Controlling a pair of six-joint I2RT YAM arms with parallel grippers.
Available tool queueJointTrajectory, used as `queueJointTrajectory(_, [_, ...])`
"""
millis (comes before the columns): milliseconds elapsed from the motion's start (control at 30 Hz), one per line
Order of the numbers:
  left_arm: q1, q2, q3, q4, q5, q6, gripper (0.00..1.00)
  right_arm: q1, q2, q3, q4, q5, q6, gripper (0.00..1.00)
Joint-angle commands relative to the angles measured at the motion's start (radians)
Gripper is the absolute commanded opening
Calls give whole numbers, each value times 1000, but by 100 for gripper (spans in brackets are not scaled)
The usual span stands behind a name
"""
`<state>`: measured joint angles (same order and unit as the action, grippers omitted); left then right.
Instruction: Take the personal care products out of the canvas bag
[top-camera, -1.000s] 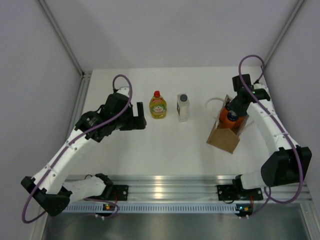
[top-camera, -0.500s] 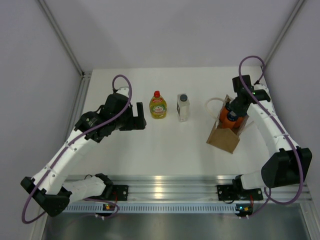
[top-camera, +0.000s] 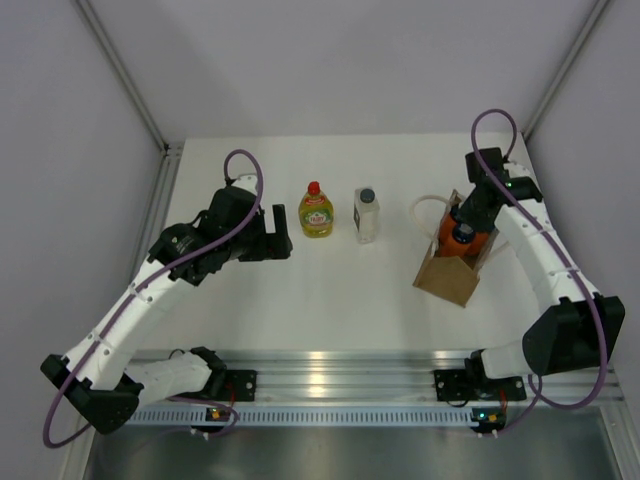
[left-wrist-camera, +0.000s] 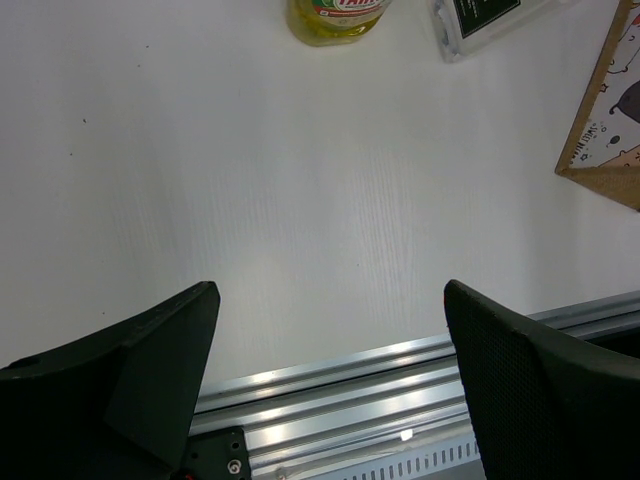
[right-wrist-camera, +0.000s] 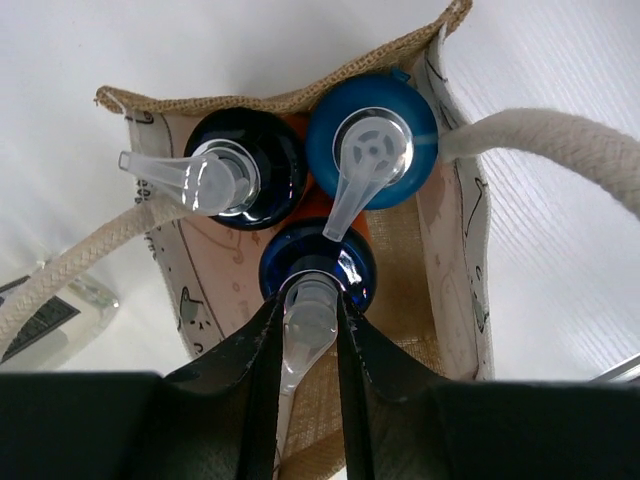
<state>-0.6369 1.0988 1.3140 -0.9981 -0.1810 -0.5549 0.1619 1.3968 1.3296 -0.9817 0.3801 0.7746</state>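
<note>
My right gripper rises out of the bag (top-camera: 448, 272) next, then lowers to release on the tabletop in front of the whitish bottle, since that spot is empty.
The tan canvas bag (top-camera: 448, 272) (right-wrist-camera: 455, 240) stands at the right of the table with three orange, blue-topped pump bottles inside. My right gripper (right-wrist-camera: 311, 310) (top-camera: 468, 215) reaches down into the bag and is shut on the clear pump head of the nearest orange bottle (right-wrist-camera: 318, 262) (top-camera: 461, 238). The two other pump bottles (right-wrist-camera: 240, 170) (right-wrist-camera: 372, 140) stand behind it. The yellow-green bottle (top-camera: 316, 212) (left-wrist-camera: 335, 15) with a red cap and the whitish bottle (top-camera: 367, 215) (left-wrist-camera: 490, 18) stand on the table. My left gripper (top-camera: 281, 232) (left-wrist-camera: 330, 330) is open, left of the yellow-green bottle.
White loop handles (right-wrist-camera: 560, 150) (top-camera: 428, 208) hang off the bag's sides. Grey walls enclose the table left, right and back. An aluminium rail (top-camera: 340, 375) (left-wrist-camera: 380, 380) runs along the near edge.
The right gripper's jaws have closed onto the nearest bottle's pump head. The right arm's wrist has shifted slightly. The left arm has not moved.
</note>
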Motion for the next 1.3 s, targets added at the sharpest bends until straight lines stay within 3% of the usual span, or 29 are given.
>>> queueJointTrajectory(0, [-3, -22, 1, 13, -17, 3, 98, 19, -22, 89, 28, -20, -115, 0])
queueJointTrajectory(500, [-3, -4, 7, 13, -12, -4, 98, 27, -47, 200, -53, -95, -305, 0])
queueJointTrajectory(967, [-3, 27, 36, 13, -26, 7, 98, 60, 21, 540, -290, -147, -432, 0])
queueJointTrajectory(1267, [-3, 33, 33, 13, -23, 7, 98, 125, 139, 882, -474, -156, -469, 0])
